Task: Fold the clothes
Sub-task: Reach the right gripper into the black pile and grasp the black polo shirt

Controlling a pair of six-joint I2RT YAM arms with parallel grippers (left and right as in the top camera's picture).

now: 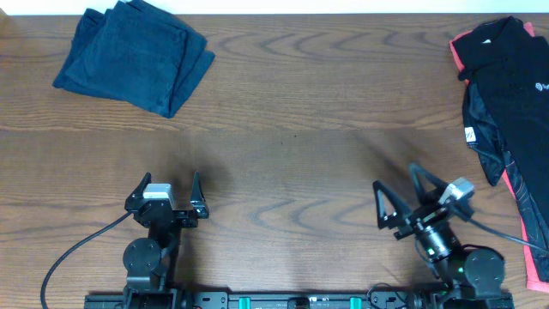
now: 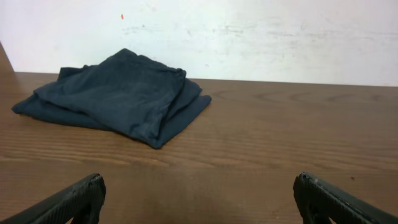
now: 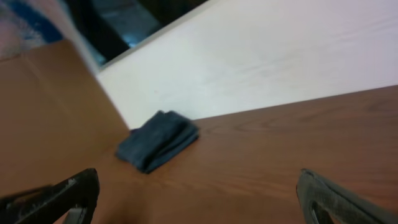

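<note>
The black garment's edge beyond the white tag point(image 1: 472, 93) comes next for my right gripper, which swings outward, tilts down and lowers onto it. The heap lies away from where it points now.
A heap of unfolded clothes point(image 1: 502, 86), black with pink-red trim and small white logos, lies at the table's far right edge and runs out of the overhead view. A folded dark blue garment point(image 1: 133, 56) rests at the far left corner; it also shows in the left wrist view as the folded garment point(image 2: 118, 96) and, small and blurred, in the right wrist view point(image 3: 158, 140). My left gripper point(image 1: 169, 183) hovers open near the front left, empty point(image 2: 199, 193). My right gripper point(image 1: 397, 184) is open and empty near the front right point(image 3: 199, 190), angled toward the far left.
The wooden table point(image 1: 292, 129) spans the whole overhead view. A white wall point(image 2: 249, 31) backs its far edge. Black cables point(image 1: 77, 249) trail from both grippers out to the sides.
</note>
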